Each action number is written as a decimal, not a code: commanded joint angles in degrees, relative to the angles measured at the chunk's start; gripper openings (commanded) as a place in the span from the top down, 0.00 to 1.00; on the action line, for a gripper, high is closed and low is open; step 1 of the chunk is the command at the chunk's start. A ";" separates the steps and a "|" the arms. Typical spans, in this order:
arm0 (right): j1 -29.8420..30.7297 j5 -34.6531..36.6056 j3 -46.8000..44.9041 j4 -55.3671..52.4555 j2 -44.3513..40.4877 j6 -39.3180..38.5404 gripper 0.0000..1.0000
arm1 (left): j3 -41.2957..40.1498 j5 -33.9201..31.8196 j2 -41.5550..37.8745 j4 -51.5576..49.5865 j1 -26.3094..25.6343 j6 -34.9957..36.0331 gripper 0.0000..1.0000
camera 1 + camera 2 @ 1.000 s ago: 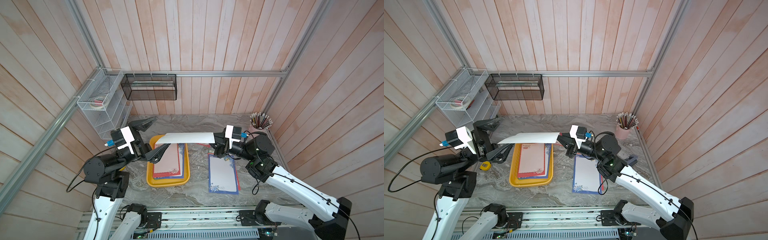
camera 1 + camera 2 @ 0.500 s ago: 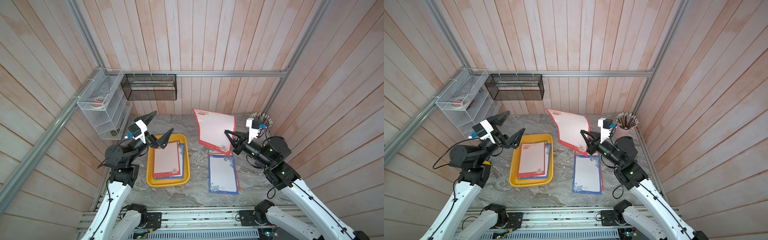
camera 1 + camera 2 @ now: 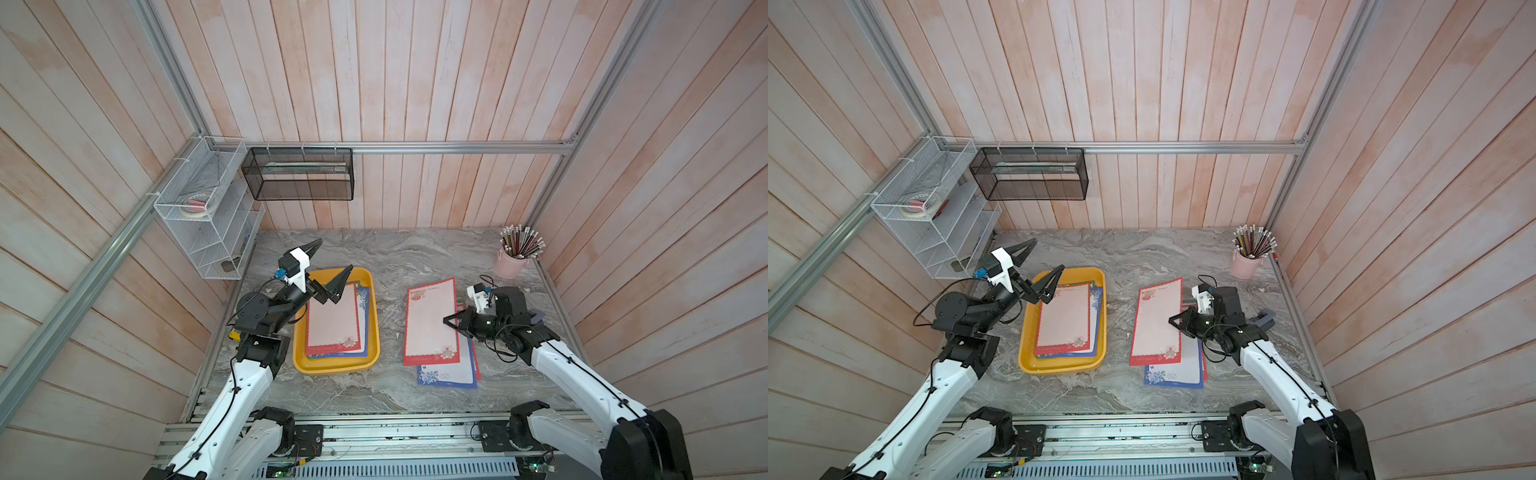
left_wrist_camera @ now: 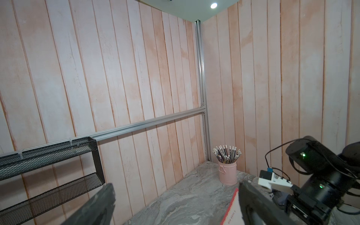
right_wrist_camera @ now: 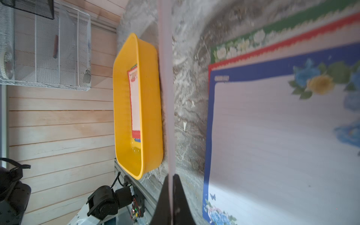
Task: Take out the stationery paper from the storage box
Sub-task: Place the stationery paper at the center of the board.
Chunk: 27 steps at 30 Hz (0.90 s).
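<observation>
The held red-bordered sheet still hovers above the pile. It goes down with my right gripper toward the blue-bordered sheet (image 3: 446, 376) (image 5: 272, 136) next, and my gripper releases the held edge there.
The yellow storage box (image 3: 337, 365) (image 3: 1059, 368) holds stationery paper, a red-bordered sheet (image 3: 332, 320) (image 3: 1064, 318) on top of blue-edged ones. My right gripper (image 3: 446, 322) (image 3: 1172, 320) is shut on the right edge of another red-bordered sheet (image 3: 430, 320) (image 3: 1156, 320), held flat over a pile topped by a blue-bordered sheet (image 3: 446, 376) (image 5: 272, 136) on the table. In the right wrist view that held sheet (image 5: 165, 97) runs edge-on from the right gripper (image 5: 171, 177). My left gripper (image 3: 336, 254) (image 3: 1048, 254) (image 4: 175, 194) stands open and empty above the box's far left corner.
A pink cup of pencils (image 3: 511, 266) (image 4: 227, 171) stands at the back right. On the back wall hangs a black mesh basket (image 3: 299, 174); a white wire rack (image 3: 203, 220) is fixed to the left wall. A small yellow object (image 3: 235, 334) lies by the left arm's base.
The right gripper carried the red-bordered sheet from above the box to the right and lowered it over the pile. The left arm dropped back toward the box, still open.
</observation>
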 commanded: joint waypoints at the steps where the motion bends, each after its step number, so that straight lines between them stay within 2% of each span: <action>1: -1.44 -5.32 -4.00 1.79 0.39 3.79 1.00 | 0.74 -0.84 -0.85 0.87 -0.15 -0.69 0.00; 7: -4.35 -7.18 -9.46 4.96 1.27 5.55 1.00 | 0.81 -0.98 -1.27 0.21 -0.20 -0.69 0.00; 10: -5.28 -6.77 -10.76 4.61 1.79 5.54 0.92 | 0.89 -0.97 -1.18 0.18 -0.23 -0.68 0.00; 20: -7.77 -6.87 -10.84 3.67 7.10 2.99 0.89 | 1.31 -0.68 -0.33 -0.49 -0.20 -0.64 0.00; 27: -8.95 -5.56 -10.33 3.85 9.07 1.89 0.82 | 1.52 -0.78 0.08 -1.00 -0.24 -0.69 0.00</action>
